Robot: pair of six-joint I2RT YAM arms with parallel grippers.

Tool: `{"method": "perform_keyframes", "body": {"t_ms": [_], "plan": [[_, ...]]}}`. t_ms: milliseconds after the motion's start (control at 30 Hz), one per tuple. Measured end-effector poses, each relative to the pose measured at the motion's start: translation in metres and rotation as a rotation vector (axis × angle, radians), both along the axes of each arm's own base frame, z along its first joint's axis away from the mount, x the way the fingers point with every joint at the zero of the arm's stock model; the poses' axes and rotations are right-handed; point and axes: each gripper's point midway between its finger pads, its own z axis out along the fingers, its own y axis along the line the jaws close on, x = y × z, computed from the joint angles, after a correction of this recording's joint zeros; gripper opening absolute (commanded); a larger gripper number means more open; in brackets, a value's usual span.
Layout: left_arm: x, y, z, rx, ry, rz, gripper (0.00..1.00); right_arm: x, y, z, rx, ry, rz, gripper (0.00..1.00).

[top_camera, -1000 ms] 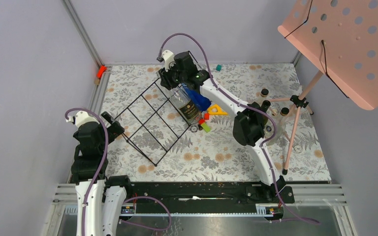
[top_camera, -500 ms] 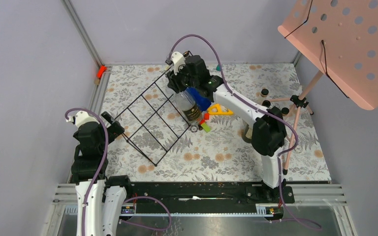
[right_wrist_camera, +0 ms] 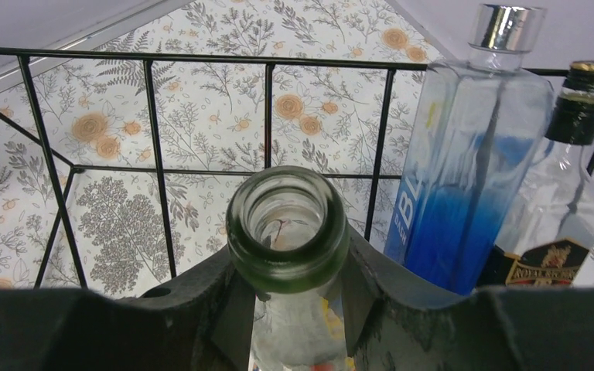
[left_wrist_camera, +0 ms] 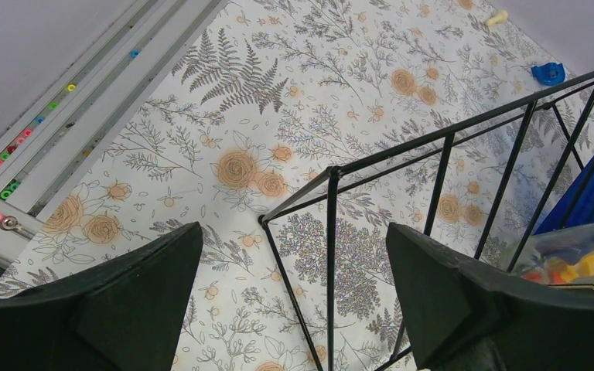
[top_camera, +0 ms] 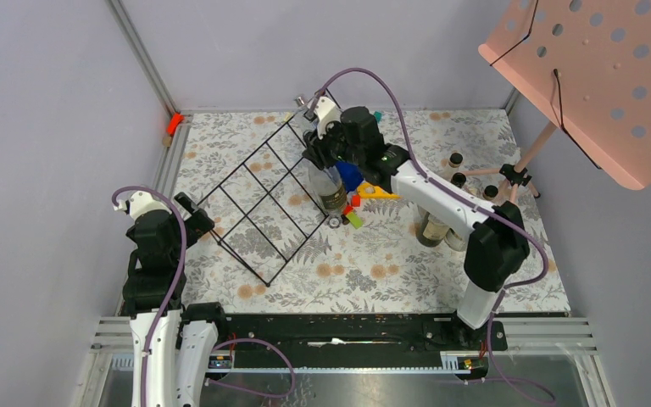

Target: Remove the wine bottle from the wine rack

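Note:
The robot will swing the wine bottle to the clear tabletop by the standing bottles and let go of it, since that spot is back of the right gripper and to its right in the top view.
The wine bottle (top_camera: 331,191) is clear glass with a green neck and a dark label. It stands tilted at the right edge of the black wire wine rack (top_camera: 254,203). My right gripper (top_camera: 324,155) is shut on its neck. In the right wrist view the green bottle mouth (right_wrist_camera: 288,224) sits between my right gripper's (right_wrist_camera: 288,267) jaws, with the rack (right_wrist_camera: 158,166) behind it. My left gripper (top_camera: 193,217) is open and empty at the rack's near left corner. In the left wrist view the rack corner (left_wrist_camera: 331,178) lies between my left gripper's (left_wrist_camera: 294,297) jaws.
A blue bottle (right_wrist_camera: 464,178) and a black-capped bottle (right_wrist_camera: 576,193) stand right of the held one. Small coloured toys (top_camera: 364,199) lie beside it. More bottles (top_camera: 431,227) stand at the right. A pink perforated music stand (top_camera: 593,76) on a tripod (top_camera: 509,212) fills the right side.
My right arm has swung to the right, carrying the bottle's neck rightward and away from the rack's top edge. The bottle now stands more upright. My left arm has not moved.

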Motion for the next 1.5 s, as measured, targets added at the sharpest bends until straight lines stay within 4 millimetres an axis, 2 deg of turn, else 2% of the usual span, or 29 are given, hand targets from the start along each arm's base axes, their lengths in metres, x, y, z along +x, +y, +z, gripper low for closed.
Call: {"method": "perform_keyframes", "body": {"t_ms": [467, 900, 1233, 1500], "plan": [[0.0, -0.001, 0.0, -0.003, -0.001, -0.005, 0.99, -0.045, -0.047, 0.024, 0.107, -0.004, -0.095, 0.0], [0.0, -0.002, 0.0, -0.005, 0.0, -0.009, 0.99, -0.087, -0.097, 0.021, 0.143, -0.029, -0.165, 0.0], [0.0, -0.001, 0.0, -0.005, 0.0, -0.008, 0.99, -0.125, -0.117, 0.035, 0.192, -0.059, -0.139, 0.0], [0.001, -0.002, 0.0, -0.007, -0.001, -0.011, 0.99, -0.143, -0.138, 0.023, 0.171, -0.048, -0.164, 0.0]]}}
